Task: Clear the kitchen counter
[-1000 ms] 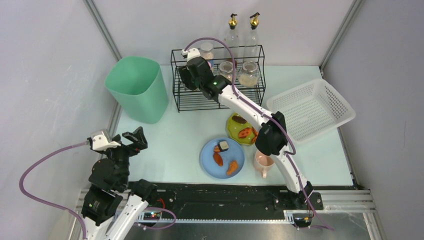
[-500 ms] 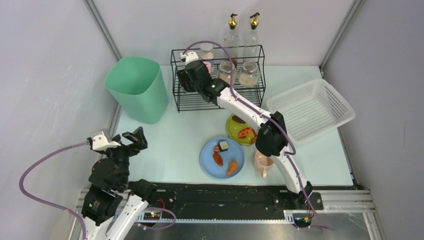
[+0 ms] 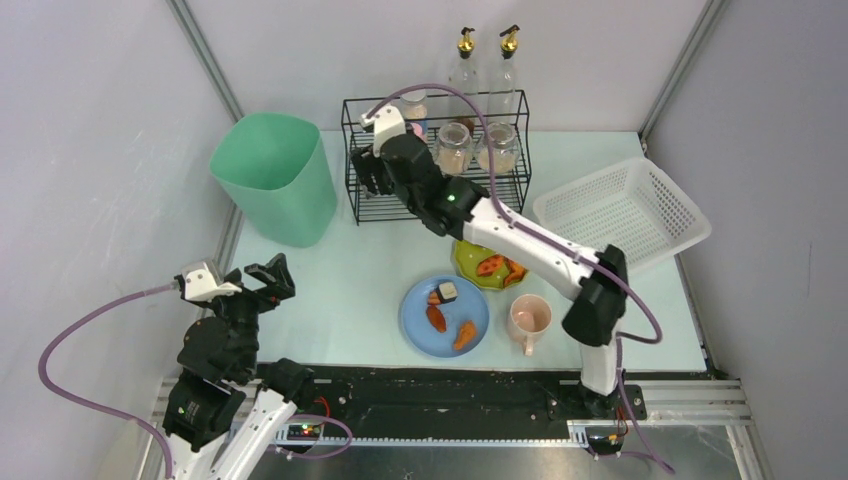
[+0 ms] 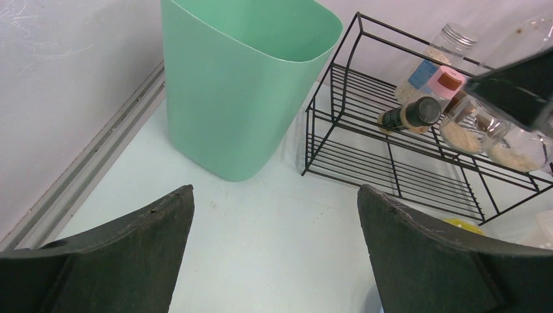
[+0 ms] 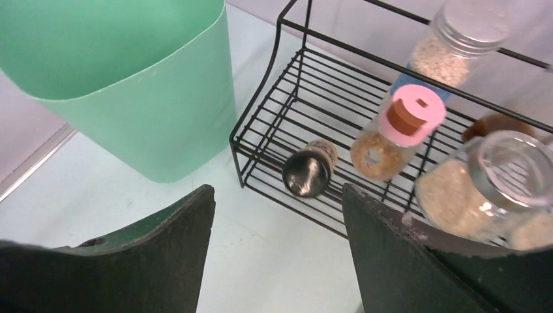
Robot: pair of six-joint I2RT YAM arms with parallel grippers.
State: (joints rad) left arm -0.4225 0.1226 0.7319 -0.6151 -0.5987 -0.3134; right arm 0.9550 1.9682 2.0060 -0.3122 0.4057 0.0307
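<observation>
Next, my right gripper moves back and down, toward the right in the top view, onto the pink cup's plate-side rim [image 3: 511,313], since the cup's opening faces up.
The kitchen counter [image 3: 340,270] is a pale mint-white tabletop. On it stand a blue plate [image 3: 420,318] with food pieces, a green bowl [image 3: 468,262] with food and a pink cup [image 3: 528,318]. My right gripper [image 3: 368,180] hangs open and empty just in front of the black wire rack's [image 3: 372,205] left end. In the right wrist view the gripper [image 5: 277,192] faces a black-capped bottle [image 5: 308,171] and a pink-capped bottle [image 5: 398,130], the first lying and the second standing on the rack. My left gripper [image 3: 272,278] is open and empty over the near left of the counter [image 4: 261,235].
A green bin [image 3: 275,180] stands at the back left, and also shows in the left wrist view [image 4: 241,78]. Glass jars [image 3: 497,142] sit in the rack, with two oil bottles [image 3: 465,60] at the back of it. A white slatted basket [image 3: 625,215] sits at the right.
My right gripper has drawn back out of the rack toward the front. Its elbow swung right, uncovering the pink cup. The left arm has not moved.
</observation>
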